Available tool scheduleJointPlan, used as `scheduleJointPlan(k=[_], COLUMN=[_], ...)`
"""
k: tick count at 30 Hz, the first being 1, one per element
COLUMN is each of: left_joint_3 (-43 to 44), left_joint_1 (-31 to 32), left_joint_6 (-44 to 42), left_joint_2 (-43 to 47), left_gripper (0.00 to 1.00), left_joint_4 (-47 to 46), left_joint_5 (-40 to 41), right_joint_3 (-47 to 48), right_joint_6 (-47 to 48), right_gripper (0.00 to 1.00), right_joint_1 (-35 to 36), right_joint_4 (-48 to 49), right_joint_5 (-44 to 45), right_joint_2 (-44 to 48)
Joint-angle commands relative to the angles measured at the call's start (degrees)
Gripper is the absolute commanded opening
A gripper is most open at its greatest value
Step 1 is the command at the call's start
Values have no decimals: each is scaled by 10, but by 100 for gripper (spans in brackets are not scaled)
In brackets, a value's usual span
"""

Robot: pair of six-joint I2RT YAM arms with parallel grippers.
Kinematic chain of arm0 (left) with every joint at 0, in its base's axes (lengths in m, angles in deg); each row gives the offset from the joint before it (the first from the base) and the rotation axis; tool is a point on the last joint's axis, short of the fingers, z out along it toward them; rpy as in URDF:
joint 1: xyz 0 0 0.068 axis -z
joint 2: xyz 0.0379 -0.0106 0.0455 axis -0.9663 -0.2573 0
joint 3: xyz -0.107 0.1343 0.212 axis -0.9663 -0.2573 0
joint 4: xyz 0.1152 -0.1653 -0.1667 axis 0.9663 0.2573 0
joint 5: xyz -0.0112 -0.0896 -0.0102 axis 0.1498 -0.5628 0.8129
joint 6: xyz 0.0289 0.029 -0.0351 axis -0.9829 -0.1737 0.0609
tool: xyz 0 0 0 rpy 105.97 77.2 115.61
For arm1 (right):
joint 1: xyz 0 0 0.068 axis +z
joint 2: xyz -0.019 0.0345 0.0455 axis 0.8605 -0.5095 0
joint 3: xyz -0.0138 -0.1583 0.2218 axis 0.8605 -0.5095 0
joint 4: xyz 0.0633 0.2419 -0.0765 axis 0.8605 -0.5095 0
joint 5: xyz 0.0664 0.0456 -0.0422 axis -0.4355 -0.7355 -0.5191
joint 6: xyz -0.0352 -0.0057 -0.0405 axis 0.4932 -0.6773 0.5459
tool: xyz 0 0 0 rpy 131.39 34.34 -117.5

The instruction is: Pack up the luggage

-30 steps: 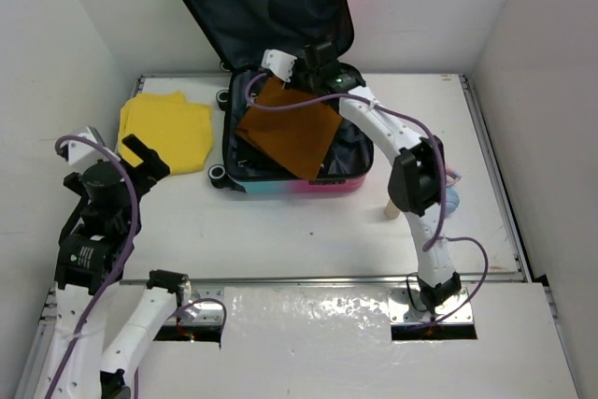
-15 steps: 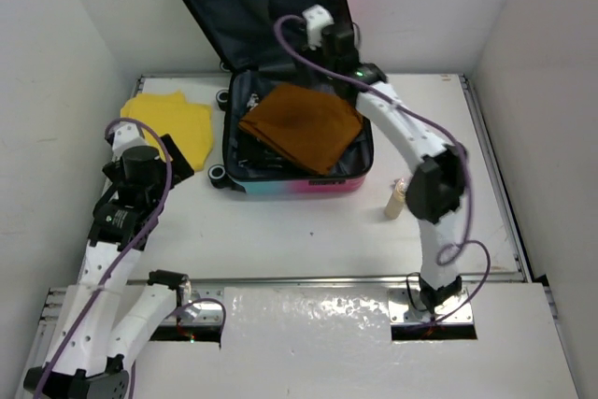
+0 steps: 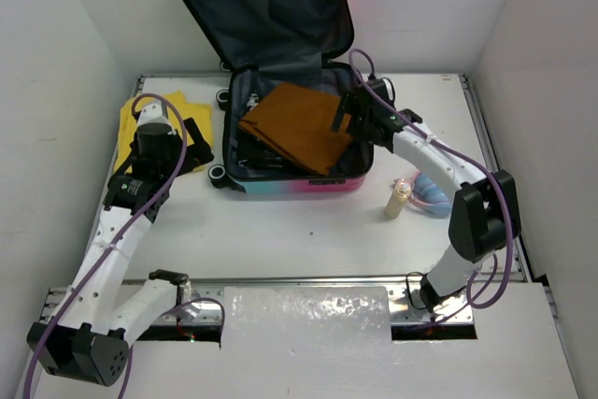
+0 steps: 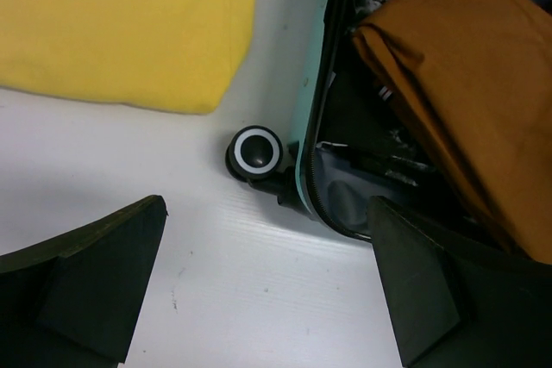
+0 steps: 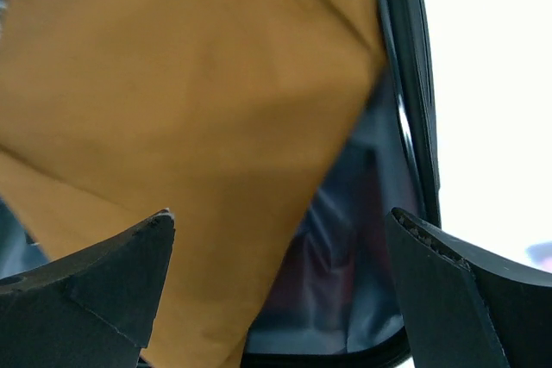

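My right gripper lowers to the brown cloth's edge [image 3: 343,151] [image 5: 299,223] nearest the luggage's bottle-side next.
The luggage [image 3: 290,186] lies open at the table's back, its lid [image 3: 262,7] upright against the wall. A folded brown cloth [image 3: 299,123] rests loose in its dark-lined base. My right gripper [image 3: 344,119] hovers open over the base's right side, holding nothing; in the right wrist view the brown cloth [image 5: 172,109] and grey lining [image 5: 345,256] lie below the gripper [image 5: 280,247]. My left gripper [image 3: 198,145] stands open between a yellow cloth [image 3: 140,119] and the luggage's front left wheel [image 4: 254,152]. Bare table lies under the left gripper [image 4: 267,290].
A small tan bottle [image 3: 399,200] stands right of the luggage, with a pale blue item [image 3: 432,195] beside it. White walls close in on the left, back and right. A metal rail [image 3: 308,279] runs along the table's near edge.
The right gripper let go of the brown cloth, which now lies flat in the luggage, and drew back right and lower. The left arm reached forward over the yellow cloth's edge.
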Motion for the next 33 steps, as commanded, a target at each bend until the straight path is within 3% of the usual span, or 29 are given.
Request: scheduleJointPlan(k=[1, 4, 12, 18, 20, 21, 25, 27, 28, 29, 33], left_joint_3=[-27, -51, -90, -93, -93, -93, -95, -95, -95, -93, -95], left_joint_1=[4, 4, 4, 4, 4, 4, 4, 4, 4, 4, 4], left_joint_6=[-16, -17, -20, -25, -27, -26, -27, -27, -28, -28, -28], left_joint_2=[7, 14, 25, 18, 18, 18, 21, 22, 22, 22, 26], left_gripper=[100, 100, 100, 100, 100, 100, 100, 100, 100, 100, 100], left_joint_4=[-29, -44, -59, -65, -66, -66, -67, -69, -69, -69, -68], left_joint_5=[12, 13, 10, 1, -1, -1, -6, -8, -8, -8, -10], right_joint_3=[-42, -70, -29, 37, 57, 65, 100, 130, 160, 175, 312], right_joint_6=[-109, -146, -187, -176, -156, -149, -84, -51, -18, -3, 102], right_gripper=[98, 95, 92, 81, 70, 57, 28, 21, 8, 1, 0], right_joint_1=[0, 2, 4, 4, 4, 4, 25, 45, 49, 53, 61], right_joint_4=[53, 79, 74, 93, 100, 98, 81, 40, 34, 35, 12], right_joint_5=[-15, -22, -23, -37, -37, -34, 9, 49, 48, 33, -85], right_joint_2=[19, 7, -79, -141, -151, -152, -131, -131, -135, -141, -221])
